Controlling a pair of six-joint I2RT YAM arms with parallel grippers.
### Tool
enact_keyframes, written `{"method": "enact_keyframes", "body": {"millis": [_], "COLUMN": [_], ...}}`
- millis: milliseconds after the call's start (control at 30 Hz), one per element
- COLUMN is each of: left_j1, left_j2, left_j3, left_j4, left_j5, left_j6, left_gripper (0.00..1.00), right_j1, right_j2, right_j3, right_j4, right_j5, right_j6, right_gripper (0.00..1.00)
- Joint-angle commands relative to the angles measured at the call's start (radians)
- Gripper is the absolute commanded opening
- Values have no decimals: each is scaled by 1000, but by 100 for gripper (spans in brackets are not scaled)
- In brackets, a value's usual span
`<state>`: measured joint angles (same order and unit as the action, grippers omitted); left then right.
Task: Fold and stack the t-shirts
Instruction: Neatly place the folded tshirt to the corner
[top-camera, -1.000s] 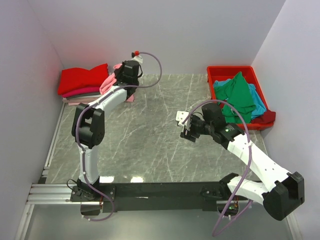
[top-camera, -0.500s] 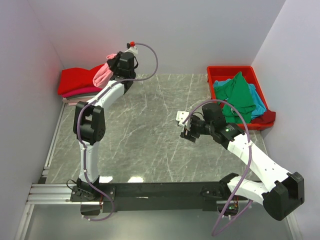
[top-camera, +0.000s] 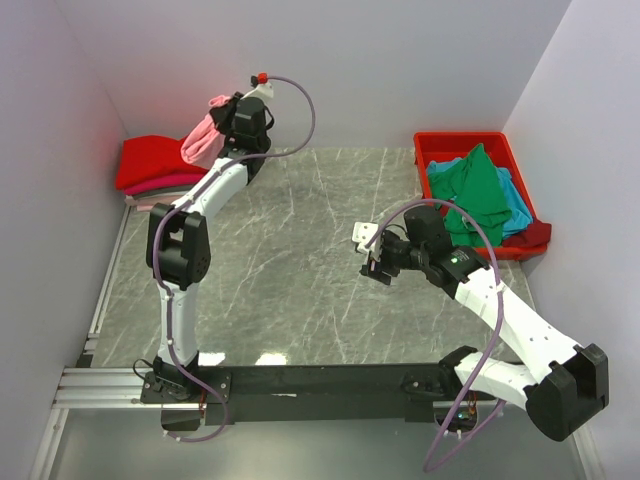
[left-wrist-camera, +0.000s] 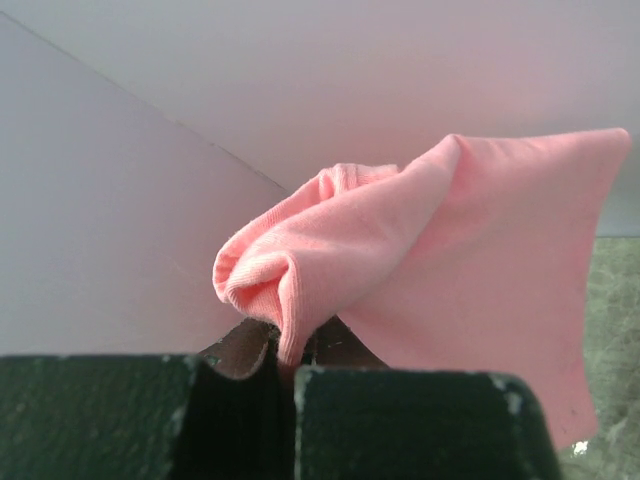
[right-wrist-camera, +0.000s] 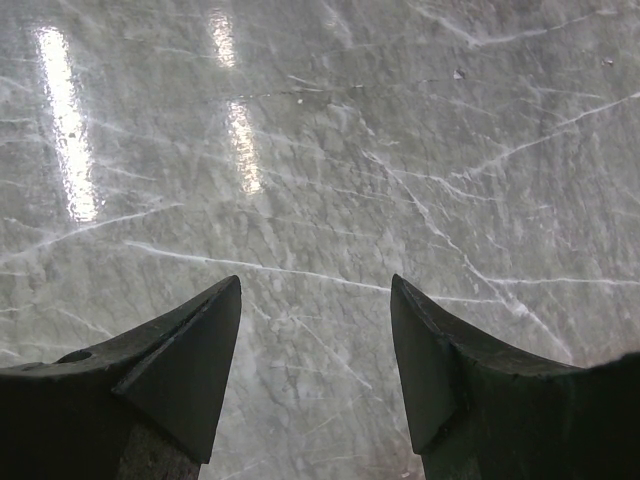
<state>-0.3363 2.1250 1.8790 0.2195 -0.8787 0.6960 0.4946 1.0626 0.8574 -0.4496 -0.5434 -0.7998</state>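
Note:
The pink t-shirt hangs beside the stack, so next I will move my left gripper to the left in the top view and lower it over the red t-shirt to release.
A folded light pink t-shirt hangs in the air at the back left, pinched in my left gripper, which is shut on a fold of it. It hangs just right of and above a stack of folded t-shirts, red on top, by the left wall. Green and teal-blue t-shirts lie heaped in the red bin at the right. My right gripper hovers open over bare marble table, holding nothing.
Grey walls close in the table at the back, left and right. The red bin stands against the right wall. The arm bases and a black rail run along the near edge.
My left gripper has lifted the pink t-shirt off the table and carried it up and to the left, toward the folded stack. The right arm has stayed still.

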Motion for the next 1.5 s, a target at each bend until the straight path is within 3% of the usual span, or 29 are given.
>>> {"method": "enact_keyframes", "body": {"millis": [0, 667, 1467], "left_j1": [6, 6, 45], "left_j2": [-54, -207, -191], "left_j3": [43, -35, -32], "left_j4": [86, 107, 93], "left_j5": [-28, -23, -11], "left_j6": [27, 45, 34], "left_gripper": [0, 0, 0], "right_j1": [-11, -10, -13], "right_j2": [-15, -18, -26], "right_j3": [-9, -12, -14], "right_j4": [12, 23, 23], "right_j5": [-18, -21, -23], "right_j6": [16, 19, 17], "right_gripper": [68, 68, 68]}}
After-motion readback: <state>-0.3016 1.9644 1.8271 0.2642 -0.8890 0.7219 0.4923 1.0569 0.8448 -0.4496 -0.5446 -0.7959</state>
